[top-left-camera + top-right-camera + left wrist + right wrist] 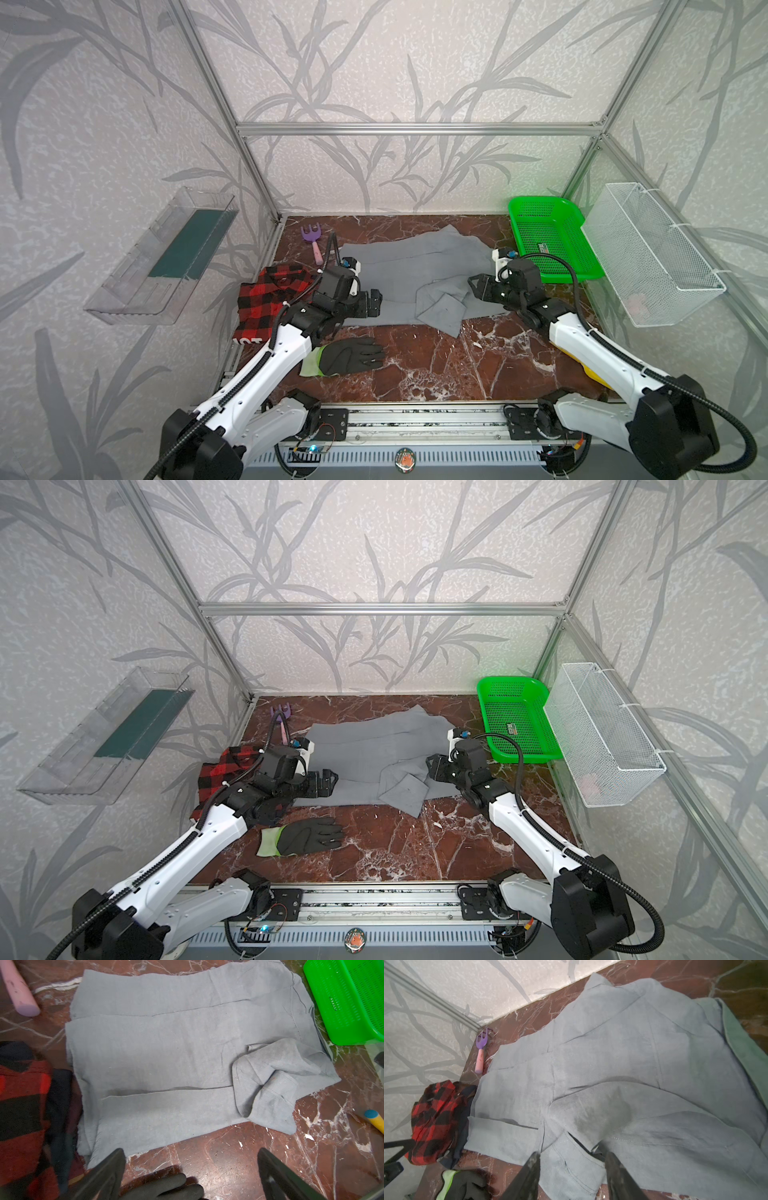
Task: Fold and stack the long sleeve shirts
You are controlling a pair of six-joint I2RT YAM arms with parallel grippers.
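The robot's right gripper should next go down onto the folded cuff [453, 308] [579, 1164] of the grey shirt's bent-back sleeve and close there, because this cuff sticks out past the shirt's near edge.
The grey long sleeve shirt [407, 270] [365, 750] lies spread flat mid-table, one sleeve folded along its near edge. Its other sleeve bends back at the right, and that cuff [442, 309] [575, 1167] sticks out toward the front. The red-and-black plaid shirt [270, 299] [216, 766] lies folded at the left, touching the grey one. My left gripper [376, 301] [191, 1153] hovers open and empty over the grey shirt's near left edge. My right gripper [473, 284] [571, 1157] is open above the cuff, which lies flat on the table below its fingers.
A black glove [349, 355] with a yellow-green cuff lies in front of the grey shirt. A purple toy rake [311, 239] lies at the back left. A green basket [540, 201] stands back right, beside a white wire basket [652, 249] on the right wall.
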